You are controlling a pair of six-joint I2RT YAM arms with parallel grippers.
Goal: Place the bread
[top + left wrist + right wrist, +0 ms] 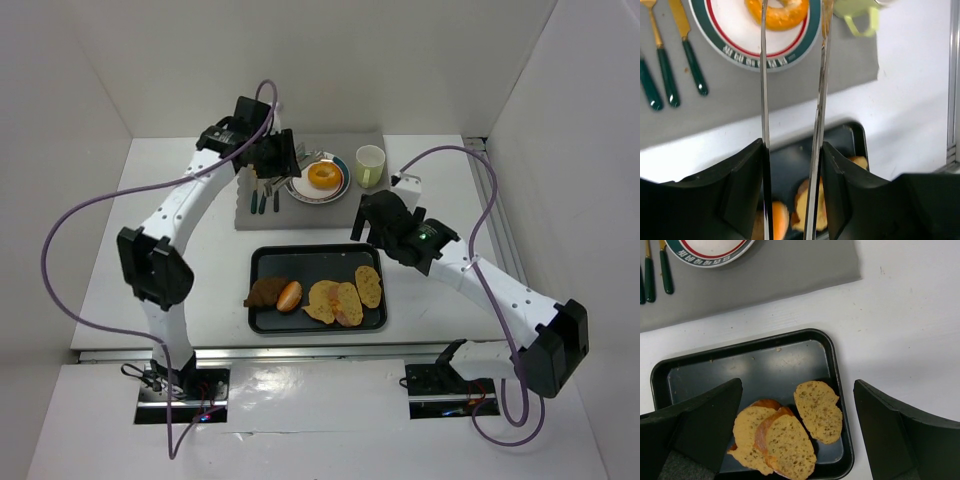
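Observation:
The middle bread slice (347, 305) lies atop its neighbour, so my left gripper will move back from the plate (300, 192), down to the tray, and close the tongs on that slice.
The bread, an orange ring-shaped piece (324, 176) (777, 12), lies on a white plate (300, 192) (735, 30) with a green and red rim, at the back on the grey mat (300, 212). My left gripper (278, 155) (792, 145) hangs beside the plate, shut on metal tongs (764, 100). The tong blades stand apart. One blade crosses the bread and the other passes its right side. My right gripper (375, 228) (802, 435) is open and holds nothing, above the right end of the black tray (310, 262) (840, 390).
On the tray lie a dark roll (266, 291), an orange roll (289, 296) and several bread slices (335, 302) (817, 410). Green-handled cutlery (262, 197) (692, 67) lies left of the plate. A pale green cup (370, 165) stands to its right. White walls close in on three sides.

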